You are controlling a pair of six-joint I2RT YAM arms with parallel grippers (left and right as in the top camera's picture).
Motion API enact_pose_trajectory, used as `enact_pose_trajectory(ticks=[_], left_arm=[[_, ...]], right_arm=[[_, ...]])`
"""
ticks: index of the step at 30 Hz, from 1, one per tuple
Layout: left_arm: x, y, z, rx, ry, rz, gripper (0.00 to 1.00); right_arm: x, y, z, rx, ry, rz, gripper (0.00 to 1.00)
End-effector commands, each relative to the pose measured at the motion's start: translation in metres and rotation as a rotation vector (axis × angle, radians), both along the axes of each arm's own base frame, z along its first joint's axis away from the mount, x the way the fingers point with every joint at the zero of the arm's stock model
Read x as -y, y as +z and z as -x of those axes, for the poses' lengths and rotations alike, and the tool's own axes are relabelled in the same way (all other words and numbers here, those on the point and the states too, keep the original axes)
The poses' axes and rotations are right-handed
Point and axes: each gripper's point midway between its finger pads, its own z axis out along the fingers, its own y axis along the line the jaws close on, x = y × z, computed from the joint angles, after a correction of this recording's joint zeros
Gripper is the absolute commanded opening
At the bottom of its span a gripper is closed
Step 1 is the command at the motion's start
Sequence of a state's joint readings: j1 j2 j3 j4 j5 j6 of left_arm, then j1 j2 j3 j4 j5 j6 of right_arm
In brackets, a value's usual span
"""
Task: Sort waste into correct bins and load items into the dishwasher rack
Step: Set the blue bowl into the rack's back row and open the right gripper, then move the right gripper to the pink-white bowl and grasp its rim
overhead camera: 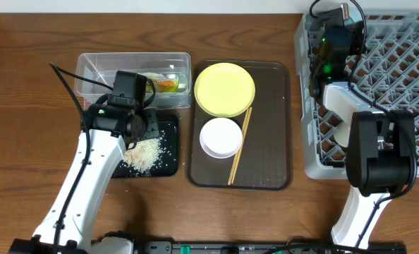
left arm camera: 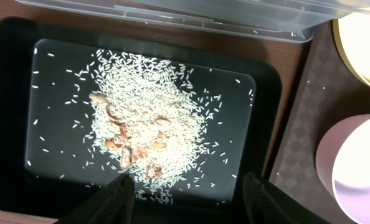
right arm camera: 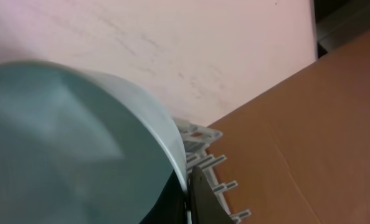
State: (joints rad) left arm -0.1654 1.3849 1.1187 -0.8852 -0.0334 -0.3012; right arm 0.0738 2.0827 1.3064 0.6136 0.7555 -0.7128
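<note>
Next, my right gripper lowers toward the grey dishwasher rack's far corner and releases the bowl's rim, since I still hold the light blue bowl (right arm camera: 66, 143) above the rack.
A heap of white rice (left arm camera: 151, 124) with a few brown bits lies in the black tray (left arm camera: 10, 124). My left gripper (left arm camera: 188, 199) hovers open just above the tray's near edge, holding nothing; from overhead it (overhead camera: 140, 128) sits over the rice (overhead camera: 146, 152). The green-and-orange wrapper (overhead camera: 166, 85) lies in the clear tub (overhead camera: 96, 67). On the brown tray (overhead camera: 269, 141) are the yellow plate (overhead camera: 225, 89), the white bowl (overhead camera: 221, 137) and the chopsticks (overhead camera: 240, 146). My right gripper (right arm camera: 188, 199) is shut on the rim of the light blue bowl (right arm camera: 66, 143), above the grey dishwasher rack (overhead camera: 400, 85).
The right arm (overhead camera: 334, 42) reaches over the rack's left part and hides the bowl from overhead. Bare wooden table (overhead camera: 26, 106) lies to the left of the bins. A brown cardboard surface (right arm camera: 309, 124) stands beyond the rack's pegs (right arm camera: 203, 146).
</note>
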Motion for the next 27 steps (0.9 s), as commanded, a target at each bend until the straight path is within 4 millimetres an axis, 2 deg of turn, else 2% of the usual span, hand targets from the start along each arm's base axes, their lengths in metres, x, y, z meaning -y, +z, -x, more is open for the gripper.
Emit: enact_pose_trajectory(ticks=[1, 7, 10, 12, 13, 14, 15, 17, 19, 22, 27], left_arm=[[-0.002, -0.001, 0.001, -0.004, 0.018, 0.0, 0.59], [-0.002, -0.001, 0.001, -0.004, 0.018, 0.0, 0.6], [-0.002, -0.001, 0.001, -0.004, 0.018, 0.0, 0.59], [-0.002, -0.001, 0.001, -0.004, 0.018, 0.0, 0.59], [-0.002, -0.001, 0.001, -0.004, 0.018, 0.0, 0.59], [-0.002, -0.001, 0.001, -0.004, 0.018, 0.0, 0.6], [-0.002, -0.001, 0.001, -0.004, 0.018, 0.0, 0.6], [-0.002, -0.001, 0.001, -0.003, 0.018, 0.0, 0.59], [-0.002, -0.001, 0.0, -0.001, 0.018, 0.0, 0.59], [-0.002, 0.0, -0.001, 0.002, 0.018, 0.001, 0.59], [-0.002, 0.0, 0.0, 0.002, 0.018, 0.001, 0.6]], right_arm=[[-0.02, -0.016, -0.003, -0.023, 0.032, -0.035, 0.01], [-0.043, -0.061, 0.011, -0.156, 0.03, -0.144, 0.01], [-0.048, -0.071, 0.019, -0.176, 0.002, -0.174, 0.01], [-0.051, -0.069, 0.025, -0.177, -0.028, -0.172, 0.03], [-0.052, -0.067, 0.028, -0.178, -0.039, -0.171, 0.11], [-0.054, -0.066, 0.031, -0.182, -0.042, -0.172, 0.25], [-0.057, -0.065, 0.033, -0.192, -0.038, -0.173, 0.34], [-0.061, -0.059, 0.038, -0.191, -0.04, -0.194, 0.47], [-0.062, -0.052, 0.044, -0.18, -0.049, -0.24, 0.74], [-0.07, -0.044, 0.051, -0.183, -0.012, -0.341, 0.89], [-0.111, -0.025, 0.066, -0.285, 0.209, -0.506, 0.87]])
